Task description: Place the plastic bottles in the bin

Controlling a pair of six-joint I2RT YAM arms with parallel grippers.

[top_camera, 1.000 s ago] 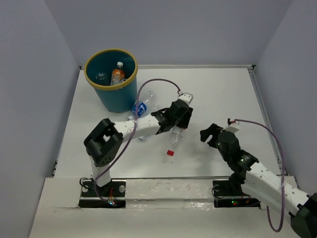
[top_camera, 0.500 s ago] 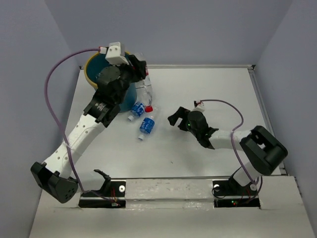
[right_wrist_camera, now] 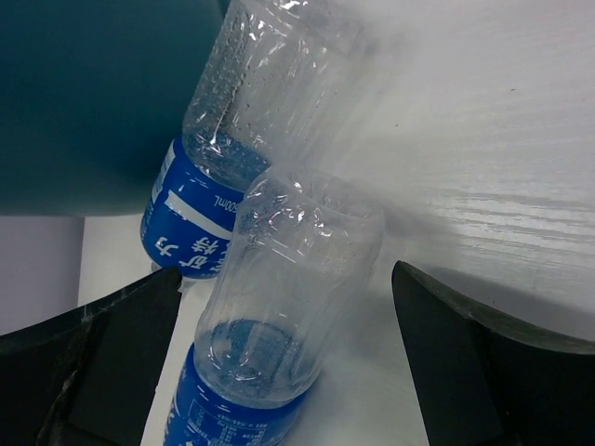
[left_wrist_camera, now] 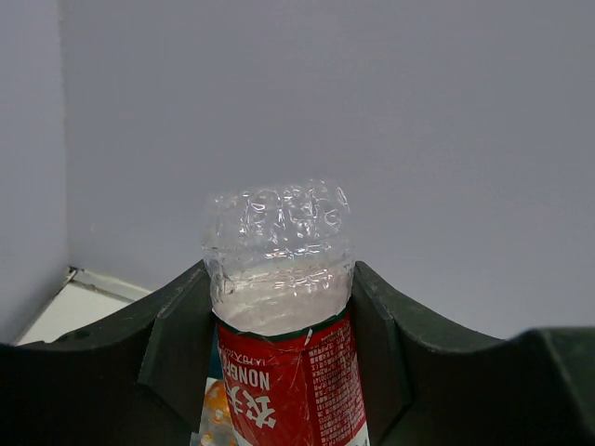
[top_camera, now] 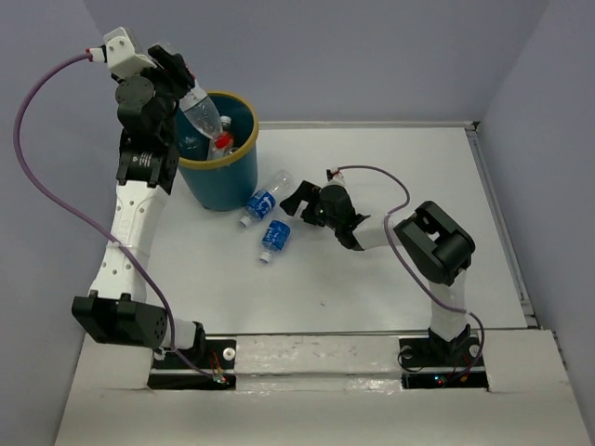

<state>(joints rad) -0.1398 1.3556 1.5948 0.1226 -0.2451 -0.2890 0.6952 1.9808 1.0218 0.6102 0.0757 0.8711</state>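
My right gripper should next go down around the nearer blue-labelled bottle's clear end (top_camera: 283, 216) (right_wrist_camera: 290, 269) and then close, because that end is already between the open fingers.
My left gripper (top_camera: 183, 90) is raised over the bin's left rim, shut on a clear red-labelled bottle (top_camera: 201, 115). The bottle hangs tilted with its red cap down inside the teal bin (top_camera: 221, 184). In the left wrist view the fingers (left_wrist_camera: 177, 348) clamp its red label (left_wrist_camera: 293, 381). Two blue-labelled bottles (top_camera: 266, 197) (top_camera: 275, 236) lie on the table right of the bin. My right gripper (top_camera: 297, 199) is open beside them. In the right wrist view the nearer bottle (right_wrist_camera: 288, 288) lies between the open fingers (right_wrist_camera: 121, 358), with the other bottle (right_wrist_camera: 251, 93) behind it.
Other bottles, one with a white cap (top_camera: 226, 122), lie inside the bin. The bin's teal wall (right_wrist_camera: 84, 93) is close behind the two bottles. Grey walls enclose the white table (top_camera: 400, 186) on three sides.
My left arm has swung the red-labelled bottle up from beside the bin to over its opening. My right gripper has reached left to the two blue-labelled bottles.
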